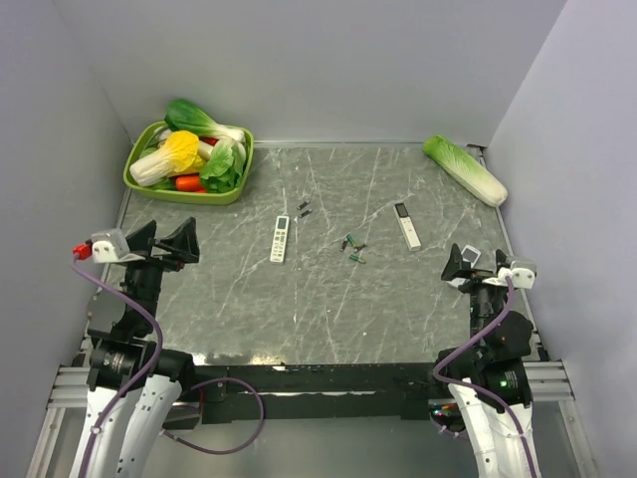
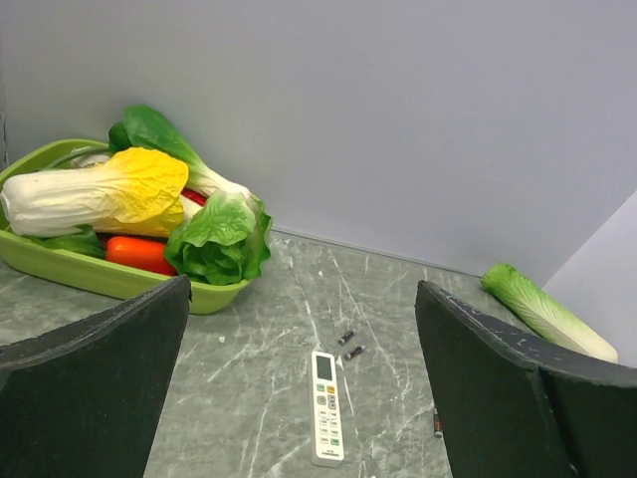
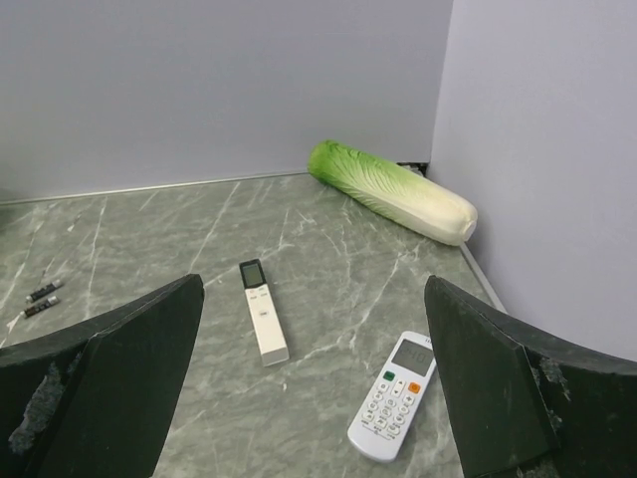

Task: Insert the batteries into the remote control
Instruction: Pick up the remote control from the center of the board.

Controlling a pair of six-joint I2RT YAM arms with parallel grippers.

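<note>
My left gripper crosses over next, tilts down and lowers astride the colored buttons of the remote control [image 1: 281, 239], below it, to its right in the top view.
The remote control [image 1: 281, 239] is a long slim white bar with a small dark window, lying face up left of the table's middle; it also shows in the left wrist view [image 2: 327, 405]. Green batteries [image 1: 352, 249] lie loose to its right, and one battery [image 2: 437, 423] peeks out beside my left gripper's right finger. My left gripper [image 1: 164, 240] [image 2: 302, 291] hovers open near the table's left edge, well short of the remote control. At the right edge my right gripper [image 1: 470, 271] [image 3: 315, 285] hangs open, with nothing between its fingers.
Two dark cells [image 1: 305, 209] [image 2: 349, 345] lie just beyond the remote control. A white remote with a black end [image 1: 407, 225] [image 3: 263, 311] and a shorter, wider remote [image 1: 470, 255] [image 3: 391, 396] sit at the right. A green tray of vegetables [image 1: 139, 184] stands back left, a cabbage [image 1: 464, 169] back right.
</note>
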